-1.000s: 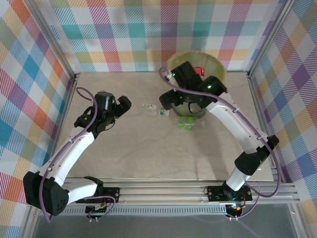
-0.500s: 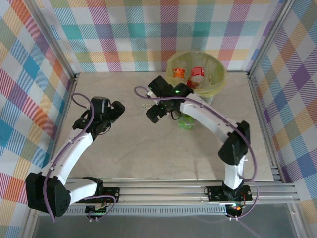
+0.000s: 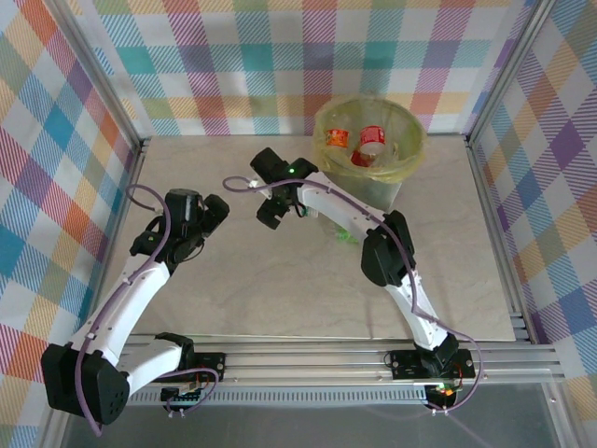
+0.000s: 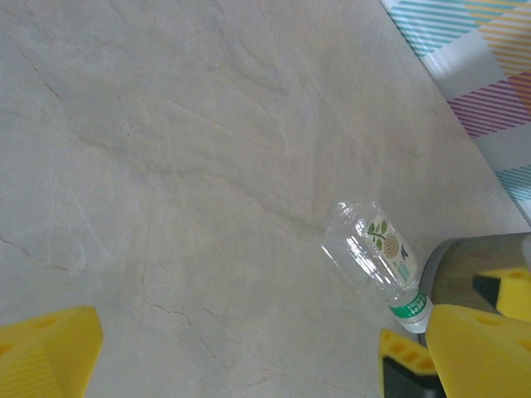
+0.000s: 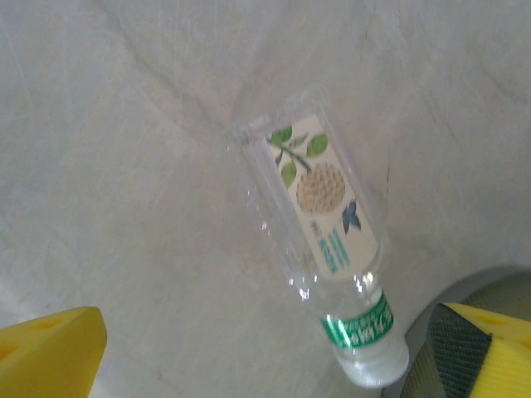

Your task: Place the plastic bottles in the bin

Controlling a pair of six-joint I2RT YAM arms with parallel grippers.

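Note:
The right gripper turns and goes down next until its open fingers straddle the flower label [image 5: 320, 192], since the clear bottle lies below, slanted to them.
A clear plastic bottle [image 5: 319, 224] with a white flower label, a green band and a white cap lies on its side on the table. My right gripper [image 5: 265, 356] hangs open just above it, one yellow finger on each side, and covers it in the top view [image 3: 271, 211]. The same bottle [image 4: 372, 253] lies ahead and to the right of my open, empty left gripper [image 4: 249, 356], which sits further left [image 3: 217, 209]. The bin [image 3: 410, 159] stands at the back right and holds red-labelled bottles [image 3: 371, 140]. A green bottle [image 3: 346, 235] lies at its foot.
The right arm [image 3: 345, 210] stretches across the table in front of the bin. A metal frame [image 3: 140, 187] and checkered walls close in the table on the left, back and right. Bare table [image 3: 280, 289] lies between the two arms.
The right gripper has swung from over the bin to the left and down over the clear bottle. The left gripper has drawn back slightly to the left.

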